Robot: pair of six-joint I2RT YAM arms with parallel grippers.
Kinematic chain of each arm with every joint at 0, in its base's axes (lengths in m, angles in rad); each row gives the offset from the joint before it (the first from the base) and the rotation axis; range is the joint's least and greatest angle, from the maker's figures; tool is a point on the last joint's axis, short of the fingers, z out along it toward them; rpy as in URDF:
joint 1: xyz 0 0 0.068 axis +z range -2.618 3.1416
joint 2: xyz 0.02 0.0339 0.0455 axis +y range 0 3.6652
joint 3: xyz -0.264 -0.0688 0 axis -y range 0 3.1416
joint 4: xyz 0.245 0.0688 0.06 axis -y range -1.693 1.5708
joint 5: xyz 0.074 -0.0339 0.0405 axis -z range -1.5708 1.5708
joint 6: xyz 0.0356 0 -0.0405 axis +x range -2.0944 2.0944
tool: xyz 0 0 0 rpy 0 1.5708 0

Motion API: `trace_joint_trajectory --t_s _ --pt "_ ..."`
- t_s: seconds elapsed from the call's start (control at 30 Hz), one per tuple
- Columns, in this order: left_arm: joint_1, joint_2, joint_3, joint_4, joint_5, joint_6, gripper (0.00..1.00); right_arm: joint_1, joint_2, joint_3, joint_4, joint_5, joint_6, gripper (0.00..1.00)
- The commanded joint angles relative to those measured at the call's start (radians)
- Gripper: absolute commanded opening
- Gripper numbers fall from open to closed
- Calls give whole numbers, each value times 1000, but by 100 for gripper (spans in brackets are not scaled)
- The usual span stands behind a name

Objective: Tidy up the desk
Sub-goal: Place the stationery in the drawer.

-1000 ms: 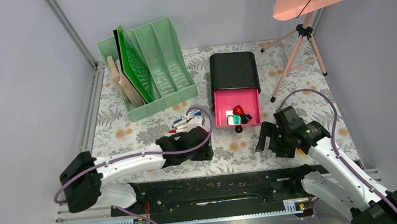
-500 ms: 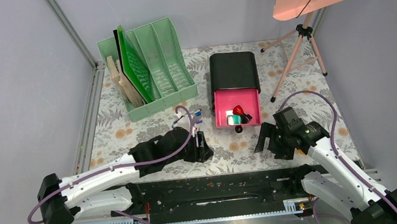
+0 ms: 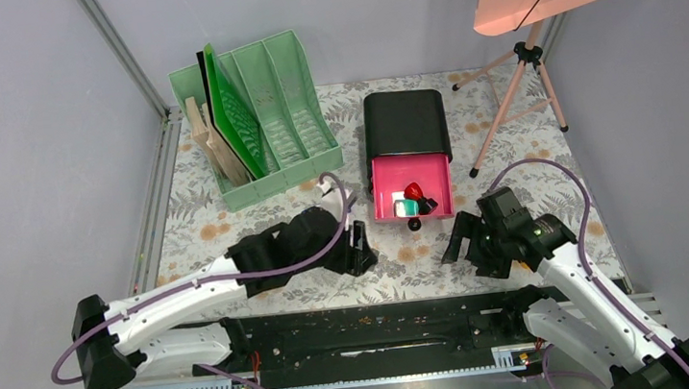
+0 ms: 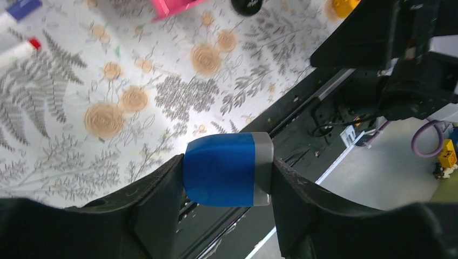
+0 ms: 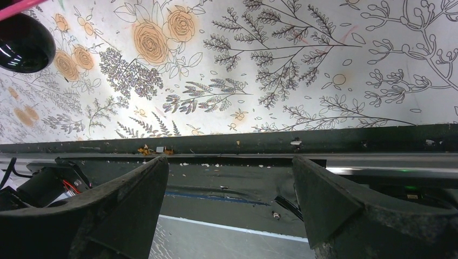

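My left gripper holds the block and should next swing outward, to its right in the top view, over the drawer's bare back corner and release it there.
The desk is a tabletop under a pale cloth printed with grey ferns and orange flowers, with a black rail along its near edge. My left gripper hangs high over the cloth, just left of the open pink drawer. In the left wrist view the left gripper is shut on a small blue block with a grey end. My right gripper is open and empty near the desk's front edge, right of the drawer. It also shows in the right wrist view.
The black drawer box stands at the back. Its drawer holds red, green and black items. The drawer's black knob sticks out in front of it. A mint-green file rack is at the back left, a tripod at the back right. Markers lie left of my left gripper.
My left arm has swung over the markers, which it now hides from above. Its gripper has shifted slightly right toward the drawer. The right arm has barely moved.
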Motion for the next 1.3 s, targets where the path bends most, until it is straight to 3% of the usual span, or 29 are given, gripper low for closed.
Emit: trace_joint_trajectory --t_s 0.0,0.2,0.43,0.8,1.03,1.27 --pt "5 87 166 33 16 71 3 7 -19 2 -10 3 18 92" --pt "10 256 357 23 -8 108 2 6 -42 -19 17 -9 42 92" --pt "76 459 612 -121 -93 135 0 8 -76 -50 22 -21 65 92" --pt "223 608 687 -88 -9 151 0 8 -42 -89 76 -54 65 91" --pt "229 730 824 -129 15 194 0 7 -22 -87 84 -62 57 92" --pt "230 759 851 -139 -73 177 0 7 -17 -84 83 -69 56 91"
